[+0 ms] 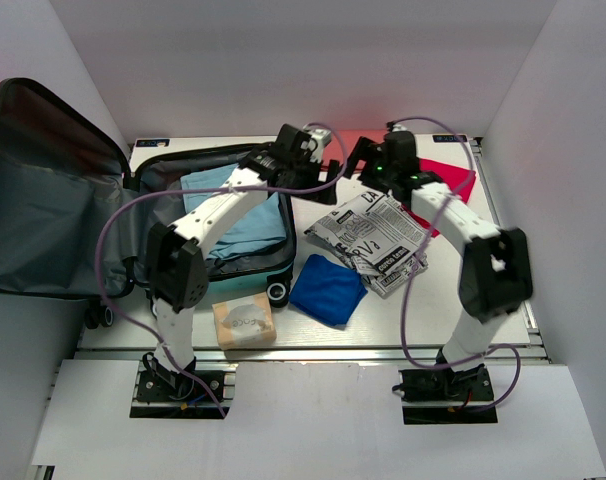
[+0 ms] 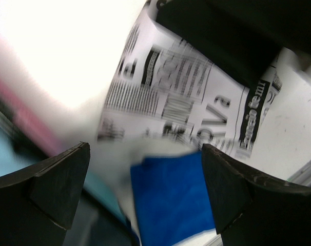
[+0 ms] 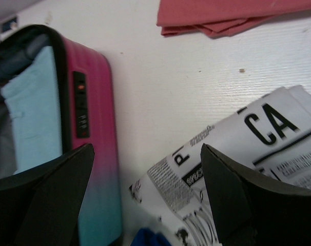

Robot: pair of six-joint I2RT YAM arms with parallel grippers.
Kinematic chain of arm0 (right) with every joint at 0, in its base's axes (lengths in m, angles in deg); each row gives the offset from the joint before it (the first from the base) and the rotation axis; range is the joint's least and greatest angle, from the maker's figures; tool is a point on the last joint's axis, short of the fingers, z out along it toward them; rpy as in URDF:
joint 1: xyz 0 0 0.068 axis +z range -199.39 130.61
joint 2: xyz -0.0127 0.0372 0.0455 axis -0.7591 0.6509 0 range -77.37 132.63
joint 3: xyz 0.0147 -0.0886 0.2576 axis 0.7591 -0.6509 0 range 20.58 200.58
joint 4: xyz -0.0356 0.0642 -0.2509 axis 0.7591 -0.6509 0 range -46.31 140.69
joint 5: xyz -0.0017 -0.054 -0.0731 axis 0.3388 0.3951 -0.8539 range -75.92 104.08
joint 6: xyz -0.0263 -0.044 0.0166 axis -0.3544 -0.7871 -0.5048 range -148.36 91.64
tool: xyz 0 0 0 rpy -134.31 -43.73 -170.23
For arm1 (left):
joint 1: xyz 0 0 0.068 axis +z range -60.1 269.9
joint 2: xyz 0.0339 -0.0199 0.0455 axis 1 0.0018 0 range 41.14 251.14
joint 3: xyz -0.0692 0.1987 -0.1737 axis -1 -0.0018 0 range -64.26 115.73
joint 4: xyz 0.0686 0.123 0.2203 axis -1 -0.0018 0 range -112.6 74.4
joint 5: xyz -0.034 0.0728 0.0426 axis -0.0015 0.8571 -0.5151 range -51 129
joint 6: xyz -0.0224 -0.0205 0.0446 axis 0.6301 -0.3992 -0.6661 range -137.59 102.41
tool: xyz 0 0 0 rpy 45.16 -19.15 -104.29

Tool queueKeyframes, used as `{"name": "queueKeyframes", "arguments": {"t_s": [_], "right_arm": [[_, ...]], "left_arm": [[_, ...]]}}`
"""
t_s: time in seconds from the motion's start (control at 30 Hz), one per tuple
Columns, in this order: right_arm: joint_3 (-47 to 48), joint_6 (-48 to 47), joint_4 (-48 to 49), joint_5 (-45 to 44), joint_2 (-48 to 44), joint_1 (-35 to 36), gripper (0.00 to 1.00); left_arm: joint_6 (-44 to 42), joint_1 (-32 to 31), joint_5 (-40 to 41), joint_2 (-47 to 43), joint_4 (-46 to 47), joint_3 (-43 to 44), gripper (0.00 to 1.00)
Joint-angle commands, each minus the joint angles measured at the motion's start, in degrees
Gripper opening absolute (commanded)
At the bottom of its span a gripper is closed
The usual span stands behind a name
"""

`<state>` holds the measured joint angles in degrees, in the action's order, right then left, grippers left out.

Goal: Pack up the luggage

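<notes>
My left gripper moves down next, easing right in the top view, onto the newspaper-print bundle's far edge, since bare tabletop alongside leaves room for a finger.
The luggage point(image 1: 143, 180) lies open at the left, its dark grey lid point(image 1: 43, 190) raised and a light blue cloth point(image 1: 238, 215) in its base. Its pink-to-teal wall point(image 3: 96, 154) shows in the right wrist view. My left gripper point(image 1: 326, 165) hovers open and empty over the table just right of the luggage, above a newspaper-print bundle point(image 2: 171, 97) and a blue cloth point(image 2: 171, 200). My right gripper point(image 1: 363, 160) is open and empty close beside it, over the bundle's far corner point(image 3: 237, 148).
The newspaper-print bundle point(image 1: 373, 238) and the folded blue cloth point(image 1: 328, 290) lie mid-table. A red cloth point(image 1: 453, 178) lies at the back right under the right arm. A tan box point(image 1: 245, 322) sits by the luggage's wheel point(image 1: 278, 292). White walls stand on both sides.
</notes>
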<state>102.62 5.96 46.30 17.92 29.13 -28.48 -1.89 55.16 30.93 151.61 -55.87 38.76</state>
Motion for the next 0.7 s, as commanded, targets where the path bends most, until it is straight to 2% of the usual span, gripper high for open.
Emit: {"name": "queueKeyframes", "arguments": {"t_s": [0.0,0.07,0.1,0.2,0.37,0.47,0.57,0.67], "right_arm": [[-5.9,0.82,-4.22,-3.56,-10.76,-1.47,0.89],[-13.11,5.28,-9.64,-10.15,-17.0,-1.92,0.89],[-17.92,6.36,-11.07,-12.86,-20.77,-2.7,0.89],[-24.28,9.95,-16.17,-15.52,-26.84,-4.11,0.89],[-36.15,13.92,-19.44,-15.71,-33.36,-6.58,0.89],[-41.42,15.33,-17.94,-13.5,-34.43,-7.37,0.89],[-45.02,15.86,-13.12,-10.43,-34.78,-7.63,0.89],[-47.14,16.56,-7.84,-11.3,-33.65,-7.81,0.89]], "left_arm": [[-8.84,-0.41,-7.38,6.82,-0.94,9.96,0.98],[-12.44,-0.41,-9.4,11.58,-3.92,15.77,0.98],[-13.32,-0.41,-9.76,16.65,-5.16,22.07,0.98],[-15.35,-0.41,-11.17,23.01,-8.59,29.41,0.98],[-15.44,-0.41,-11.88,26.19,-3.24,26.79,0.98],[-13.95,-0.41,-11.87,30.14,-3.59,29.69,0.98],[-12.02,-0.41,-12.49,32.86,-1.66,29.51,0.98],[-10.52,-0.41,-12.23,34.54,-0.95,29.25,0.98]]}}
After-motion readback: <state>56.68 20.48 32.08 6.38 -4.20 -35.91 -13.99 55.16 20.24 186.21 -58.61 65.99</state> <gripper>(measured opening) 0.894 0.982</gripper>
